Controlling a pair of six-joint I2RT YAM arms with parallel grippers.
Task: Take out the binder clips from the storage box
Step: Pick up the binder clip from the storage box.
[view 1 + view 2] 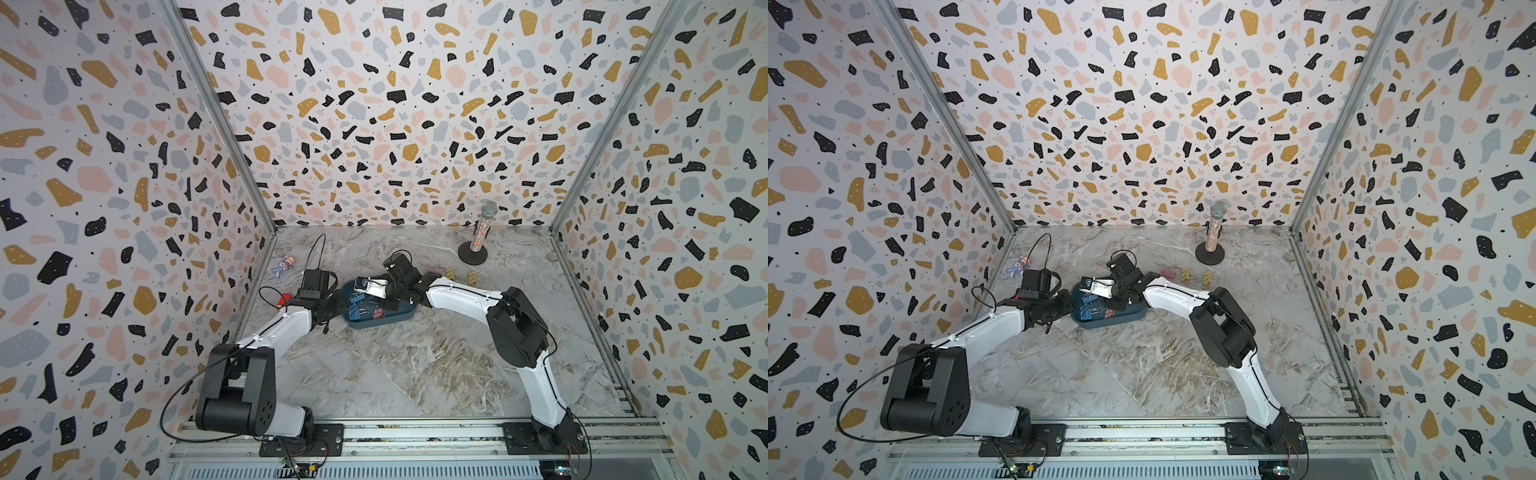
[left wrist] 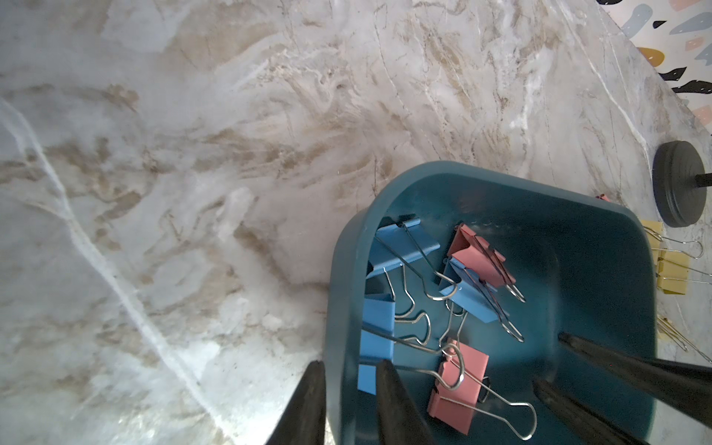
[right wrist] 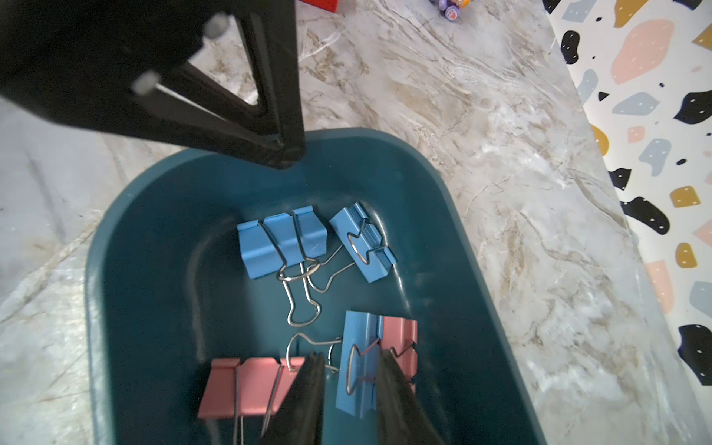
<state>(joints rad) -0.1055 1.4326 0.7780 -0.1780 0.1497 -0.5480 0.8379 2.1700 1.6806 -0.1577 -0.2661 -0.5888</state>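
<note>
The blue clip's wire handle [image 3: 351, 369] beside the pink clip is between my open fingers, so my right gripper will lower over it into the box next.
The dark teal storage box [image 1: 399, 318] [image 1: 1129, 318] sits mid-table between both arms. Inside lie several binder clips, among them a blue one [image 3: 283, 246], another blue [image 3: 362, 242] and a pink one [image 3: 246, 385]. My left gripper [image 2: 351, 366] is part open over the box's side wall [image 2: 339, 293], one finger outside and one inside. My right gripper [image 3: 350, 354] reaches down into the box, open, with its fingers on either side of an upright blue clip [image 3: 358, 362] that leans against a pink clip [image 3: 402, 339]. A gap shows between one finger and that clip.
Outside the box, right of it, lie a pink clip [image 1: 1168, 273] and two yellow clips [image 1: 1185, 274] [image 1: 1207, 277]. A glittery microphone on a round black stand [image 1: 478, 241] rises at the back right. A purple toy [image 1: 284, 266] and a red block [image 1: 284, 298] sit left.
</note>
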